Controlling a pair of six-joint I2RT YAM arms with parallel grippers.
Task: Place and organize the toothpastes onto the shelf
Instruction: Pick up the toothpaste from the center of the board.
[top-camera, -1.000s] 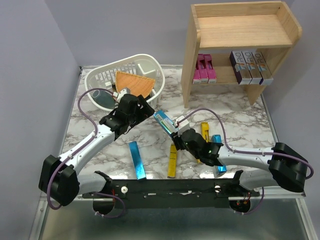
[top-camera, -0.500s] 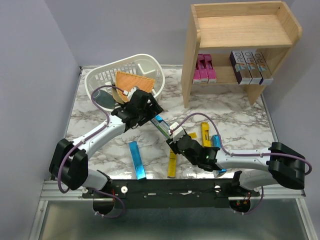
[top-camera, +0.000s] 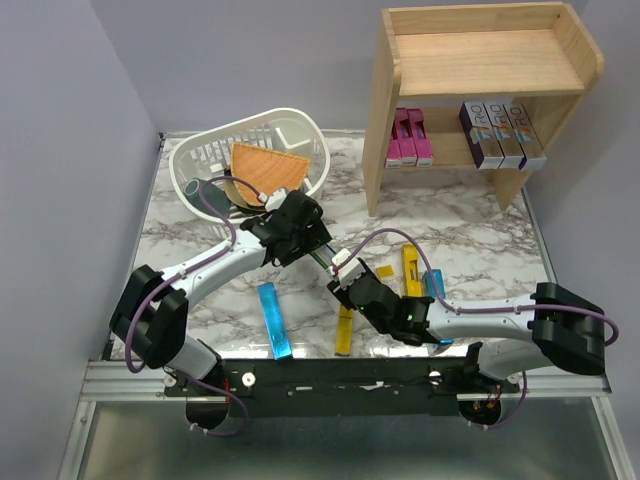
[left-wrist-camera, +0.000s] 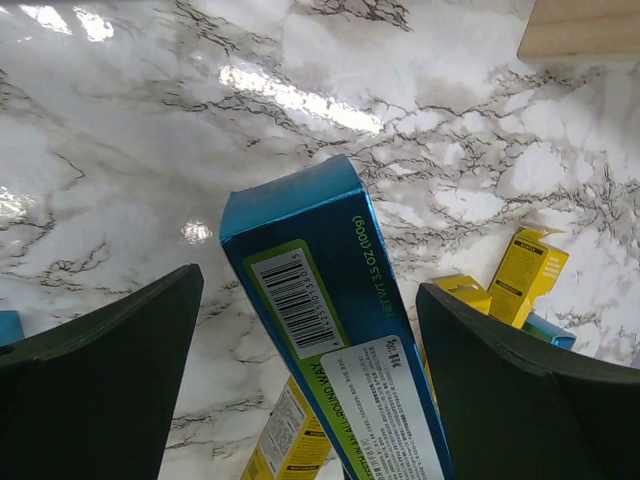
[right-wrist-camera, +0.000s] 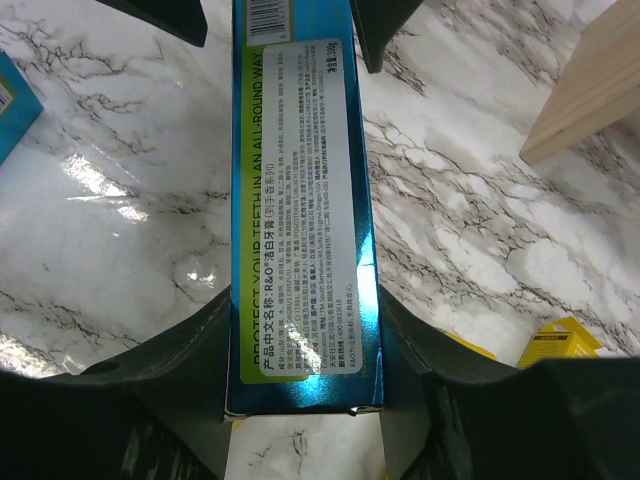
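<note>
My left gripper should stay almost where it is and close its fingers on the carton's barcode end (left-wrist-camera: 308, 310) next, because that end is already between its open fingers.
My right gripper (top-camera: 345, 278) is shut on the near end of a blue-silver toothpaste carton (top-camera: 322, 255) and holds it above the table. In the right wrist view the pads (right-wrist-camera: 180, 360) press both sides of the carton (right-wrist-camera: 305, 200). My left gripper (top-camera: 303, 235) is open around the carton's far end. In the left wrist view the carton (left-wrist-camera: 330, 290) stands between the fingers (left-wrist-camera: 110, 360) with gaps on both sides. The wooden shelf (top-camera: 480, 60) holds pink cartons (top-camera: 410, 138) and purple-silver cartons (top-camera: 502, 132) on its lower tier.
Loose on the marble lie a blue carton (top-camera: 272, 320), three yellow cartons (top-camera: 345, 325) (top-camera: 410, 268) and another blue one (top-camera: 437, 300). A white basket (top-camera: 205, 155) with an orange wedge (top-camera: 268, 165) stands at the back left.
My left arm has swung right and forward until its open jaws stand around the carton's far end. My right gripper has drawn the carton a little toward the near edge.
</note>
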